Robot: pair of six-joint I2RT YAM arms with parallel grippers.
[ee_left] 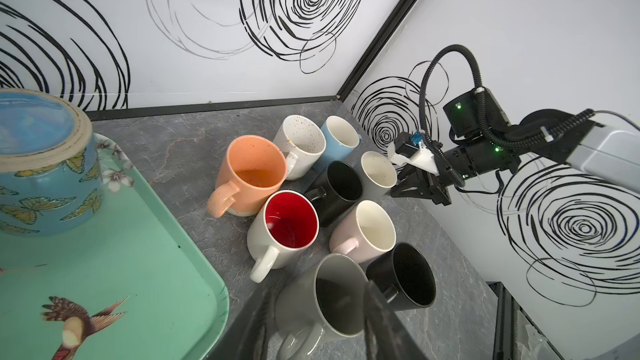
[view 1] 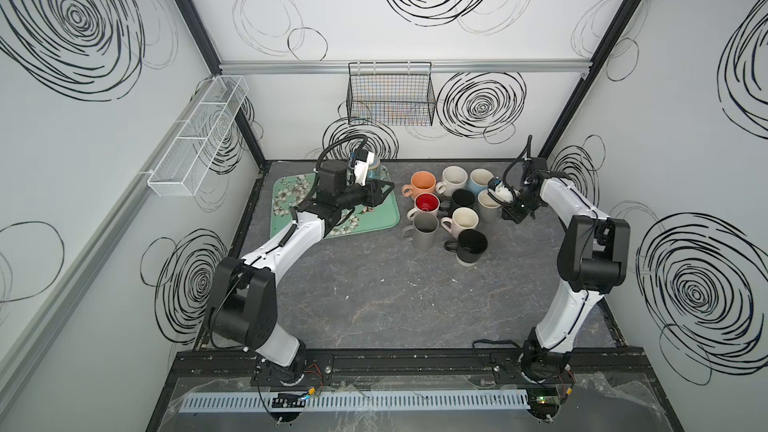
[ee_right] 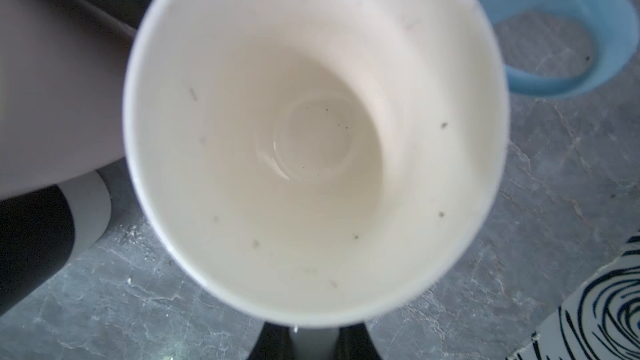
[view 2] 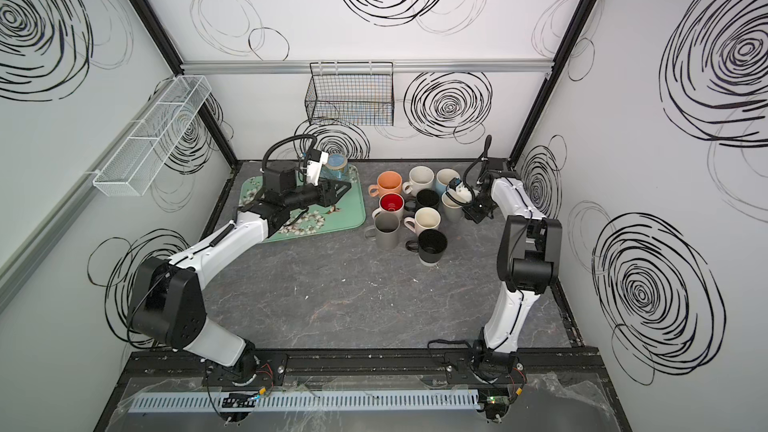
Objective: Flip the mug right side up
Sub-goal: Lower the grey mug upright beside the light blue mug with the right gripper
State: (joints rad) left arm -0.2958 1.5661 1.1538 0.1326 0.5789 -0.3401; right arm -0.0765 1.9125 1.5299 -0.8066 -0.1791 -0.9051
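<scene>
Next, my right gripper moves down and slightly outward to the tabletop by the pale blue mug and lets go of the handle, since that spot is below my gripper.
The mug [view 1: 377, 166] [view 2: 337, 164] is blue with butterflies and stands upside down, base up, at the far corner of the green flowered tray [view 1: 376, 224] [view 2: 345, 220]. In the left wrist view this mug [ee_left: 45, 174] is off to one side of the jaws. My left gripper [view 1: 390, 191] [view 2: 347, 189] [ee_left: 318, 327] hovers over the tray just in front of it, open and empty. My right gripper [view 1: 500, 203] [ee_left: 394, 190] [ee_right: 299, 341] is shut on the handle of an upright grey mug with a cream inside [view 1: 487, 206] [ee_right: 311, 133].
Several upright mugs cluster right of the tray: orange [view 1: 423, 182], red-lined [view 1: 427, 203], grey [view 1: 424, 230], black [view 1: 471, 245], pale blue [view 1: 480, 178]. A black wire basket [view 1: 390, 95] hangs on the back wall and a white one [view 1: 199, 135] on the left wall.
</scene>
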